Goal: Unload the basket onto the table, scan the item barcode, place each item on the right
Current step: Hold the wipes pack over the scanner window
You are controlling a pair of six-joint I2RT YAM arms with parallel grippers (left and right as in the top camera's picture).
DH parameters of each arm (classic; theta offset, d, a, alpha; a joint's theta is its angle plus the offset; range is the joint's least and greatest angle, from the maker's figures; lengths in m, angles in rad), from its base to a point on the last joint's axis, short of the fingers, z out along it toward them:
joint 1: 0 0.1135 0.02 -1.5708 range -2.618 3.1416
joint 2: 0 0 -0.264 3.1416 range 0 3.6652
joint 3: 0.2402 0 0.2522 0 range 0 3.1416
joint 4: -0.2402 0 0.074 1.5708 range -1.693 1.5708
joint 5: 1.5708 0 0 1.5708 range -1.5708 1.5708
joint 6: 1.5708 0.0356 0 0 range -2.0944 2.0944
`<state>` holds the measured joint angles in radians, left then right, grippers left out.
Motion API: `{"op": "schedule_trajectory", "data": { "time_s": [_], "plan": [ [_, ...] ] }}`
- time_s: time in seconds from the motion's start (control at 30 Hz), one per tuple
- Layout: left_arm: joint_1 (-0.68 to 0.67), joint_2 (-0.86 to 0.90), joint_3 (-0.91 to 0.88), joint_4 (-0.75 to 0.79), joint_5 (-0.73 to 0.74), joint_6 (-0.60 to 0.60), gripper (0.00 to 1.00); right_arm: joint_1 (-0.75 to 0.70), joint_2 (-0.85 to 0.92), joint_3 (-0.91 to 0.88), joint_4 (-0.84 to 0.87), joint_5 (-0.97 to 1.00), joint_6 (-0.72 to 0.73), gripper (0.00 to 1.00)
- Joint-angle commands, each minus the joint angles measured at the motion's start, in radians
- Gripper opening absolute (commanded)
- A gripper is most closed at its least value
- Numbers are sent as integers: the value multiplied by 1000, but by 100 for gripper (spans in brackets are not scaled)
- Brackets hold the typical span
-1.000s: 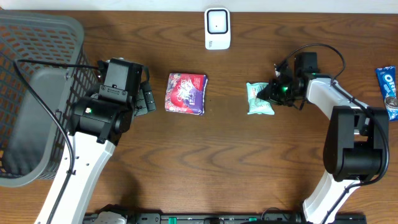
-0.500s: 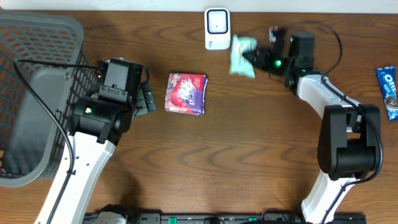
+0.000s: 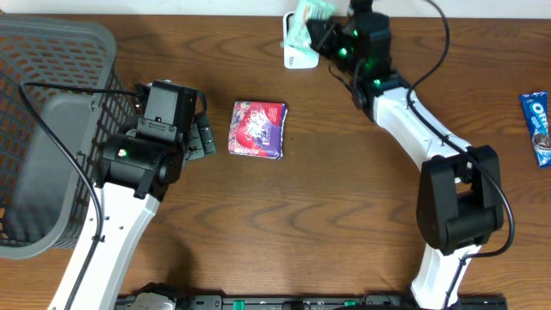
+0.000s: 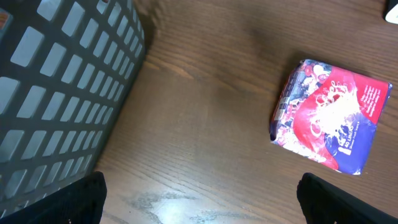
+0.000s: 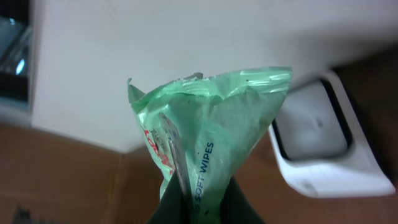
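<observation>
The green pack will go over the scanner (image 3: pixel 297 58) next in my right gripper. Then my gripper will move it across toward the blue Oreo pack and down to release it, as bare wood lies there.
My right gripper (image 3: pixel 325 34) is shut on a green pack of soft wipes (image 3: pixel 307 19) and holds it in the air over the white barcode scanner (image 3: pixel 297 58) at the table's back edge. In the right wrist view the pinched pack (image 5: pixel 217 124) rises from the black fingertips of the gripper (image 5: pixel 202 193), and the scanner (image 5: pixel 323 149) lies just to its right. A red and blue snack packet (image 3: pixel 257 129) lies flat mid-table. My left gripper (image 3: pixel 207 136) stands open just left of it; the packet (image 4: pixel 333 118) sits ahead of the wide-spread fingers (image 4: pixel 81 202) with bare wood between them.
A grey mesh basket (image 3: pixel 95 52) fills the left end of the table, close beside my left arm, and its wall (image 4: pixel 62 93) shows in the left wrist view. A blue Oreo pack (image 3: pixel 538 125) lies at the right edge.
My right arm lifted the green wipes pack off the table at centre right and swung it back and left to above the scanner. The left arm and the red packet stayed still.
</observation>
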<state>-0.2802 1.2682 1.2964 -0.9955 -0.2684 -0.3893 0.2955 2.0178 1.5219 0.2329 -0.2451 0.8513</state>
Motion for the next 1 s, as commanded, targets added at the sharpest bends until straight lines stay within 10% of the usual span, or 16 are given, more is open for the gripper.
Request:
{"op": "schedule_trajectory", "data": {
  "time_s": [0.0, 0.3, 0.97],
  "plan": [
    [4, 3, -2, -3, -13, -5, 98, 3, 66, 138, -48, 119, -37, 1],
    [4, 3, -2, -3, -13, -5, 98, 2, 326, 498, -251, 4, -63, 1],
    [4, 3, -2, -3, -13, -5, 98, -53, 351, 515, -381, -26, -284, 1]
  ]
}}
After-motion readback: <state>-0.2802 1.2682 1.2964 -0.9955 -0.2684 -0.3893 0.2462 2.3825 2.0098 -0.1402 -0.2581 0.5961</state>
